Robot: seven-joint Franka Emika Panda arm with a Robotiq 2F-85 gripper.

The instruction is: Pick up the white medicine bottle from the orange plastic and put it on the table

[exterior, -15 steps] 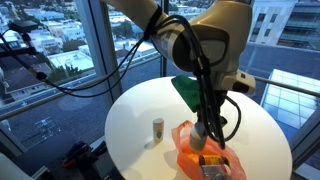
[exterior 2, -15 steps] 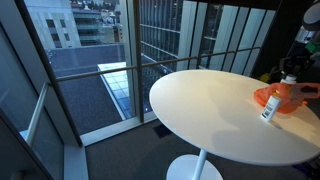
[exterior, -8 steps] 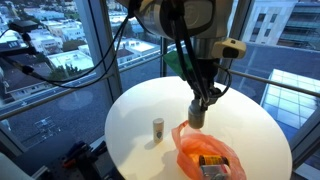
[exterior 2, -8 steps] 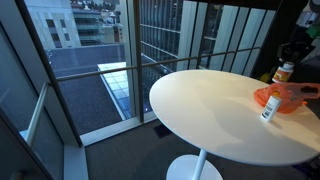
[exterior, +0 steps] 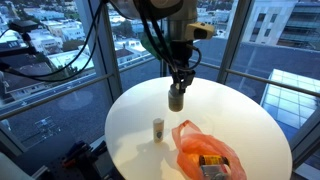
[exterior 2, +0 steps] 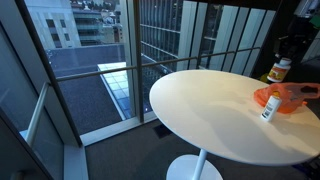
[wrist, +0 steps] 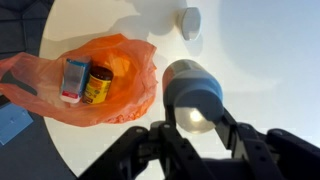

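Observation:
I should next move my gripper past the small white bottle and down to the bare tabletop beside it to let go, because that spot is clear of the orange plastic [exterior 2: 288,97].
My gripper [exterior: 177,86] is shut on the white medicine bottle [exterior: 176,99] and holds it in the air above the round white table [exterior: 130,110], away from the orange plastic bag [exterior: 205,152]. In the wrist view the bottle [wrist: 190,88] sits between my two fingers [wrist: 190,118], with the orange plastic [wrist: 110,95] to the left of it. In an exterior view the held bottle [exterior 2: 279,71] hangs above the middle of the table, beyond the orange plastic [exterior 2: 288,97].
A small white bottle [exterior: 158,128] stands on the table beside the bag; it also shows in the wrist view [wrist: 190,21] and in an exterior view [exterior 2: 266,111]. A yellow-labelled jar [wrist: 97,83] and a white box [wrist: 74,79] lie in the bag. Windows and railing surround the table.
My gripper has lifted the bottle out of the orange plastic and carried it up and away from the bag, over the open table top. The bag and the small bottle have not moved.

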